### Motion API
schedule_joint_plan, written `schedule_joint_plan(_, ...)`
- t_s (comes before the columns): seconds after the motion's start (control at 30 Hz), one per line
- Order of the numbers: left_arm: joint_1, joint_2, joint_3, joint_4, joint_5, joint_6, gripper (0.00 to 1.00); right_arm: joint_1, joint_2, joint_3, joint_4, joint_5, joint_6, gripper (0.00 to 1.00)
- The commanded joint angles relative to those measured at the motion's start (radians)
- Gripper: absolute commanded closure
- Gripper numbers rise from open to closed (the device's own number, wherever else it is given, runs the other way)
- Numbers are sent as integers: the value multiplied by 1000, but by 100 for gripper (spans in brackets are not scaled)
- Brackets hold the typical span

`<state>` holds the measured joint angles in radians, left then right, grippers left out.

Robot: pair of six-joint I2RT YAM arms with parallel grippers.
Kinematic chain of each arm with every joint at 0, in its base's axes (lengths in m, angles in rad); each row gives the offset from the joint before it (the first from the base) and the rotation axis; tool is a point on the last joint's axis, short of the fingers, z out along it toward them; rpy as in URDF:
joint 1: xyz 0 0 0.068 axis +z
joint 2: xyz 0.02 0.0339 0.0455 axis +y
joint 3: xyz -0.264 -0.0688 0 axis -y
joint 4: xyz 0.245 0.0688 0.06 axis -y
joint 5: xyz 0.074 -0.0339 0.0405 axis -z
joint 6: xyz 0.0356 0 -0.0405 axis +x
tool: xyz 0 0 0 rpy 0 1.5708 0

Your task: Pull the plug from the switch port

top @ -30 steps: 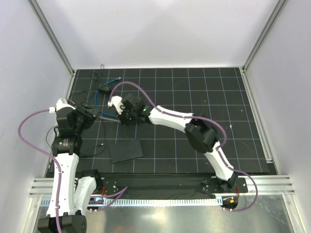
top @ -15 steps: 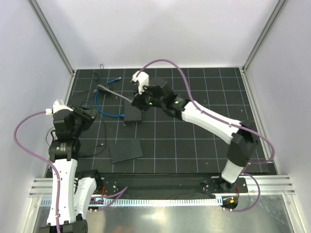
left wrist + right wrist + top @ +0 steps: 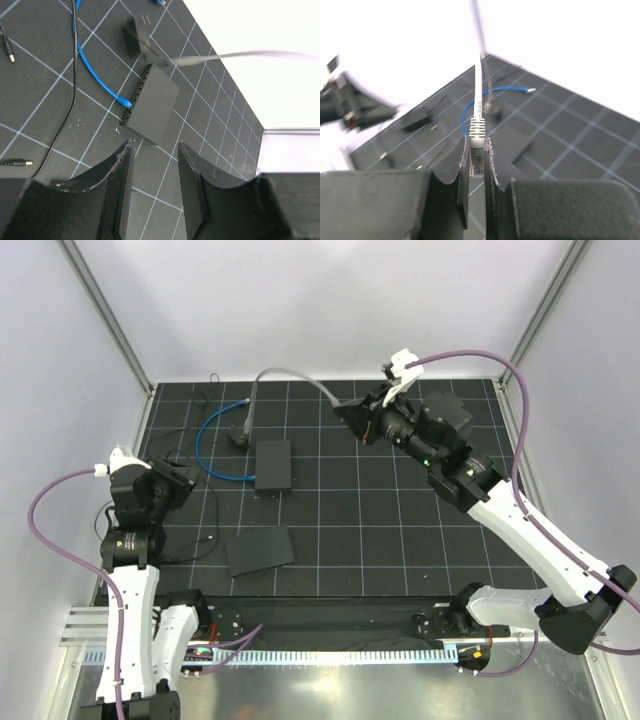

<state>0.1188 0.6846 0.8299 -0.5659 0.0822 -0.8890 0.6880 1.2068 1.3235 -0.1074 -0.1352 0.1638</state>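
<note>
My right gripper first moves farther from the box and tilts downward next, to lower the connector onto the empty mat opposite the blue cable [image 3: 205,435].
The black switch box [image 3: 274,466] lies on the gridded mat and also shows in the left wrist view [image 3: 152,107]. The blue plug [image 3: 124,103] of the blue cable [image 3: 205,435] sits in a port on the box's left edge [image 3: 251,480]. My right gripper [image 3: 347,410] is raised far to the right of the box, and in its own view [image 3: 477,142] it is shut on a grey cable's connector [image 3: 477,150]. The grey cable [image 3: 285,373] arcs back to the left. My left gripper [image 3: 155,145] is open and empty, left of the box [image 3: 183,478].
A flat black slab [image 3: 258,550] lies in front of the box. A small black block [image 3: 238,436] takes the grey cable's far end. A thin black wire [image 3: 74,100] with loose barrel ends runs along the mat's left side. White walls enclose the mat.
My right gripper has risen from the switch box and swung back to the right, carrying the grey cable's connector. The left arm has barely moved.
</note>
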Motion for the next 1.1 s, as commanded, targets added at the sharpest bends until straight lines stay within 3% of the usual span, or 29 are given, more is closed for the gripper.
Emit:
schedule_joint_plan(0.0,-1,-2,-5,31,10,2,57,-28,-12,36,-12,241,-32,99)
schedule_joint_plan(0.23,1,6,0,21,14,18,56,-104,7,-20,51,341,-56,99)
schedule_joint_plan(0.4,1,12,-8,29,11,22,56,-136,42,-62,23,479,-188,99)
schedule_joint_plan(0.57,1,27,-29,63,30,13,56,-165,27,-182,-12,432,-303,99)
schedule_joint_plan(0.73,1,52,-55,99,63,-10,56,-166,31,-196,-222,362,-333,99)
schedule_joint_plan(0.93,1,76,-74,124,90,-27,57,-163,114,-29,-590,347,-265,99)
schedule_joint_plan(1.07,1,102,-77,130,102,-33,56,-163,137,42,-771,463,-221,99)
